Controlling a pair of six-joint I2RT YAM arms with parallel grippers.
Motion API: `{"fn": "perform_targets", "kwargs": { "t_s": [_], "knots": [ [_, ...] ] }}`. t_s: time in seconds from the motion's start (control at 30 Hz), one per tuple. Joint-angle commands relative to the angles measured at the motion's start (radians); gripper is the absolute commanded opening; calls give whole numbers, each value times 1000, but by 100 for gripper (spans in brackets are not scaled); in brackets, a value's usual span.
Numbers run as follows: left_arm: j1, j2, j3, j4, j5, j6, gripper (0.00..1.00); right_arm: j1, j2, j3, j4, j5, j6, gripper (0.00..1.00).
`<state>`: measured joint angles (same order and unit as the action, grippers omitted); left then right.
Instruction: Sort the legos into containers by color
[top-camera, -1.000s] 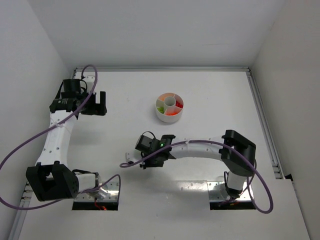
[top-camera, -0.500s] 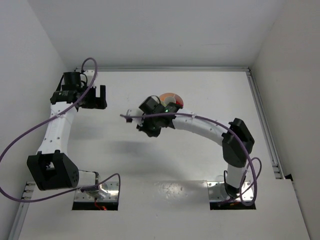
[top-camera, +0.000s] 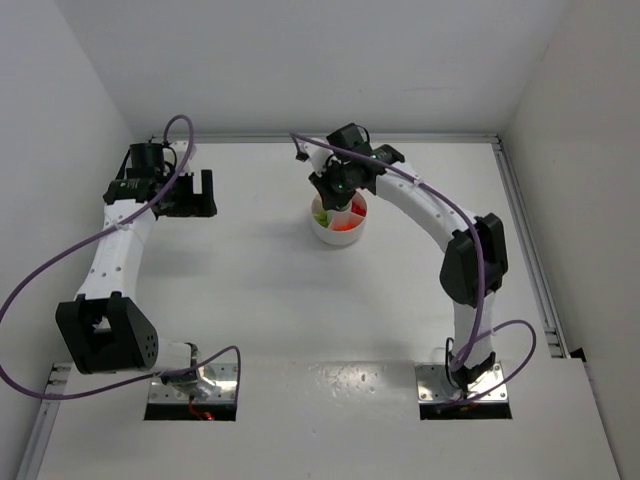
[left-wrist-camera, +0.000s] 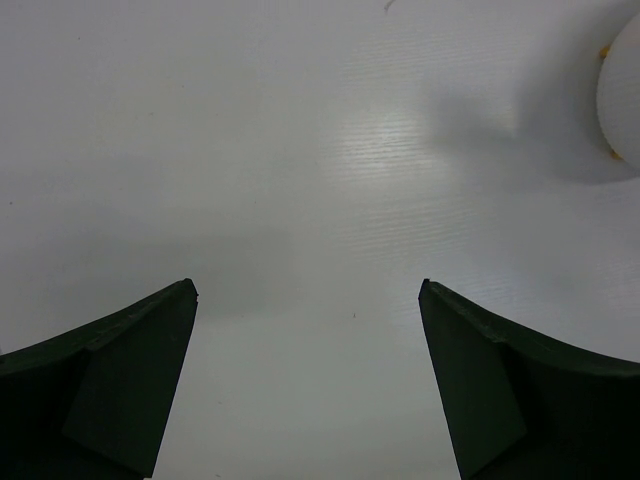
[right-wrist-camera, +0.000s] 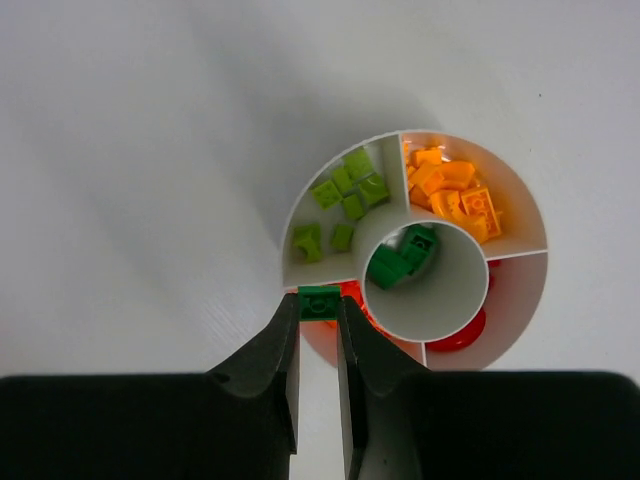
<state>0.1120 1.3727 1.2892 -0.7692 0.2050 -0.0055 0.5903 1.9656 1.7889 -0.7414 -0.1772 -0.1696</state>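
Note:
My right gripper will shift right in the wrist view and lower next, as the dish's middle section below holds dark green legos.
My right gripper (right-wrist-camera: 319, 303) is shut on a dark green lego (right-wrist-camera: 319, 300), held above the near-left rim of the round white dish (right-wrist-camera: 300, 205). Its wedge containers hold light green legos (right-wrist-camera: 345, 195), orange legos (right-wrist-camera: 455, 195) and red legos (right-wrist-camera: 460, 335); the central hub holds dark green legos (right-wrist-camera: 400, 260). From above, the right gripper (top-camera: 335, 190) hangs over the dish (top-camera: 340, 232) at the table's far middle. My left gripper (left-wrist-camera: 308, 300) is open over bare table with nothing between its fingers. It stands at the far left (top-camera: 200, 195), well apart from the dish.
The dish's white edge (left-wrist-camera: 618, 90) shows at the top right of the left wrist view. A metal rail (top-camera: 525, 230) runs along the table's right side, and white walls close in the back and both sides.
My right arm has swung from the near middle of the table up to the far side and now hangs over the dish, still gripping the green lego. The left arm has barely moved.

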Motion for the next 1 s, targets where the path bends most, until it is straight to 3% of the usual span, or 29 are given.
{"fn": "perform_targets", "kwargs": {
  "t_s": [0.0,0.47,0.5,0.63,0.83,0.97],
  "knots": [
    [-6,-6,36,21,-1,-14,100,-27,39,67,-26,-44,30,0],
    [-6,-6,18,30,-10,-14,100,-101,127,153,-44,-12,50,0],
    [-6,-6,18,30,-10,-14,100,-101,127,153,-44,-11,50,3],
    [-6,-6,18,39,-10,-24,100,-101,136,153,-55,-11,50,37],
    [-6,-6,18,39,-19,-15,100,-101,124,153,-55,-11,59,48],
    [-15,-6,9,39,-19,-5,100,-101,61,153,-55,2,59,49]
  ]
}}
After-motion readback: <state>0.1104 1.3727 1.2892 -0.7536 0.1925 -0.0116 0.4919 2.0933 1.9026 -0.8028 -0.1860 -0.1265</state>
